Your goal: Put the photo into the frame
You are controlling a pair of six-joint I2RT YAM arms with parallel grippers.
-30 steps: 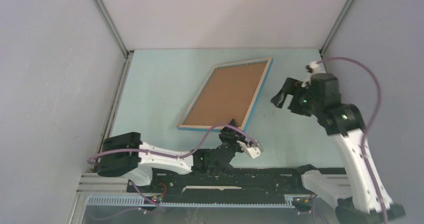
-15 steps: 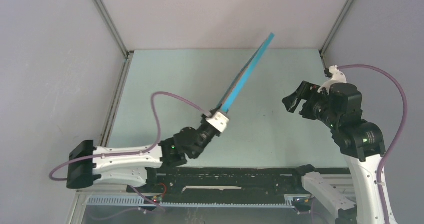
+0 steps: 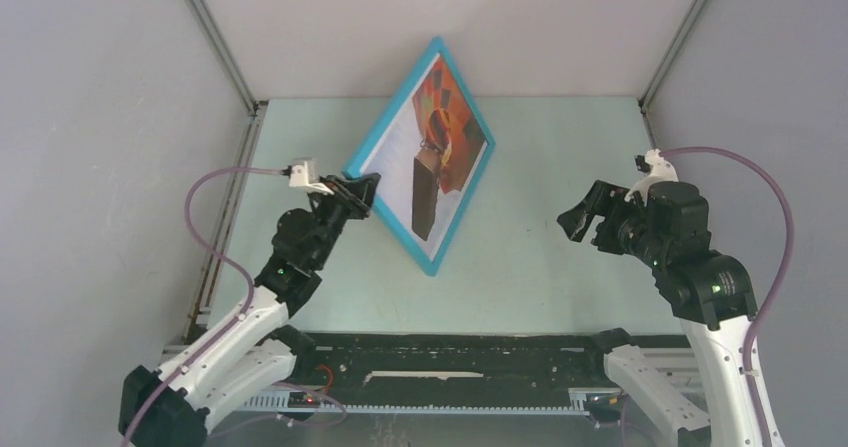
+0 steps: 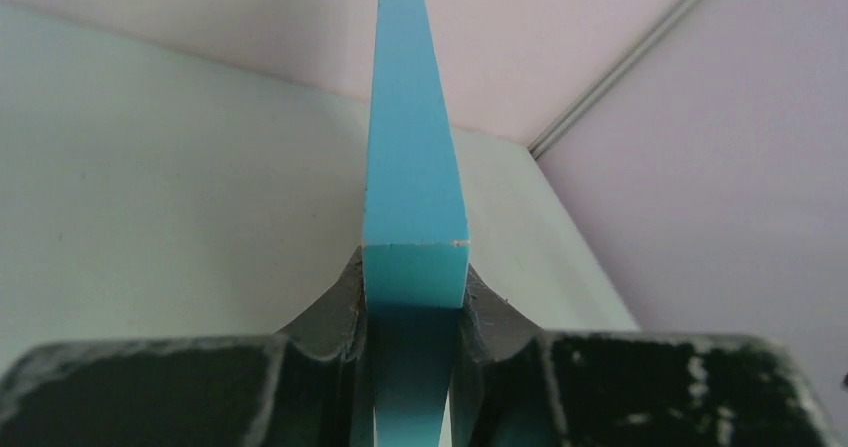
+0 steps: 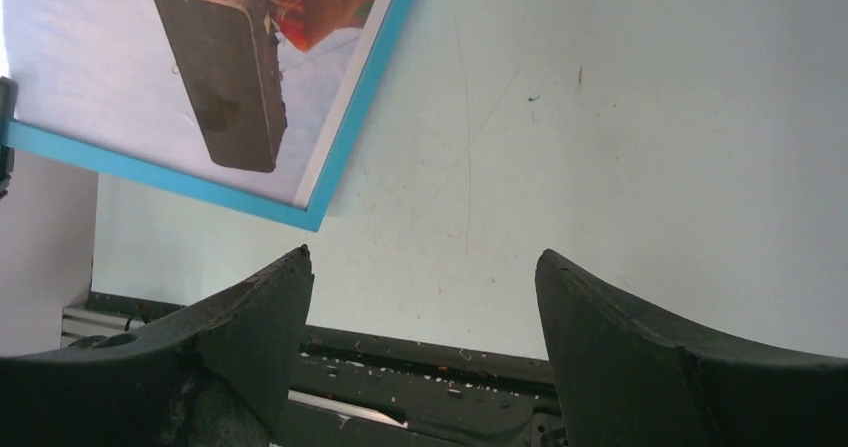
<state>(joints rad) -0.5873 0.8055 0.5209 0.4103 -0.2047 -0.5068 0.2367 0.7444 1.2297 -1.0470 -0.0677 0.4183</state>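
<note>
I will next lower my left gripper toward the left in the top view and tilt the frame flat onto the table, as the photo is already inside the frame.
The frame (image 3: 392, 105), teal-blue on its front, hangs tilted in the air above the table, standing on one corner like a diamond. The photo (image 3: 447, 132) sits inside it, showing an orange-red balloon and a dark basket. My left gripper (image 3: 358, 189) is shut on the frame's left corner. In the left wrist view the teal edge (image 4: 413, 147) runs straight up between the jaws of my left gripper (image 4: 415, 297). My right gripper (image 3: 580, 212) stands open to the right, apart from the frame. In the right wrist view the frame's corner (image 5: 355, 117) and photo (image 5: 120, 57) lie above my right gripper (image 5: 425, 277).
The pale green table (image 3: 560, 147) is walled in by grey panels at the back and both sides. A black rail (image 3: 480, 352) runs along the near edge by the arm bases. Purple cables loop off both wrists.
The left arm has lifted the frame off the table and swung it left, turning it so the teal front and the photo face up. The right gripper has drifted slightly.
</note>
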